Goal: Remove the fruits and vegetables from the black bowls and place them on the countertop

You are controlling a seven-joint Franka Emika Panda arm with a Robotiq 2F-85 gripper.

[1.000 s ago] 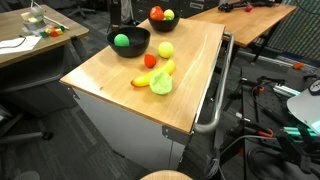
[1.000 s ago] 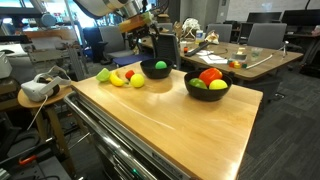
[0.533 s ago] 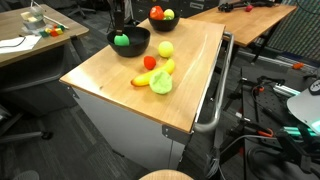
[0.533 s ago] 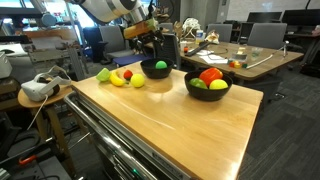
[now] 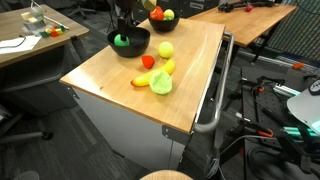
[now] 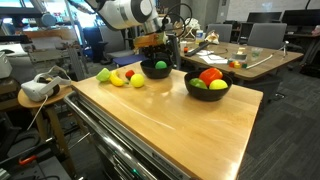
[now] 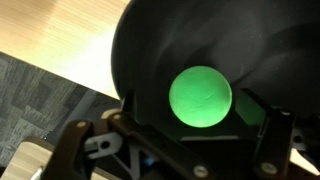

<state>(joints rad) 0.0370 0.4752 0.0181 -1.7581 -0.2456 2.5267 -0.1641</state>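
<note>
The gripper moves down into the black bowl next. It brings its open fingers down around the sides of the bright green ball [image 5: 121,41] [image 7: 200,97], since the ball sits below and between them.
My gripper [image 7: 190,112] hangs open right over the bright green ball [image 7: 201,96], which lies in a black bowl [image 7: 150,60]; its fingers [image 7: 127,112] flank the ball without touching it. Both exterior views show the gripper [image 5: 125,24] [image 6: 160,56] just above that bowl [image 5: 137,45] [image 6: 150,71]. The other black bowl [image 6: 207,93] [image 5: 163,23] holds red, yellow and green pieces. On the countertop [image 5: 110,75] [image 6: 160,115] lie a yellow round piece [image 5: 165,49], a red piece [image 5: 149,61], a banana [image 5: 164,69] and a pale green cabbage [image 5: 161,85].
A metal rail handle [image 5: 215,95] runs along the cabinet's side. Other wooden desks [image 5: 245,18] [image 6: 250,62] stand behind. A white headset [image 6: 38,88] rests on a small stand beside the counter. Cables and gear [image 5: 275,100] cover the floor past the rail.
The arm has swung in and come down over the bowl with the green ball. The jaws stay open, and the produce has not moved.
</note>
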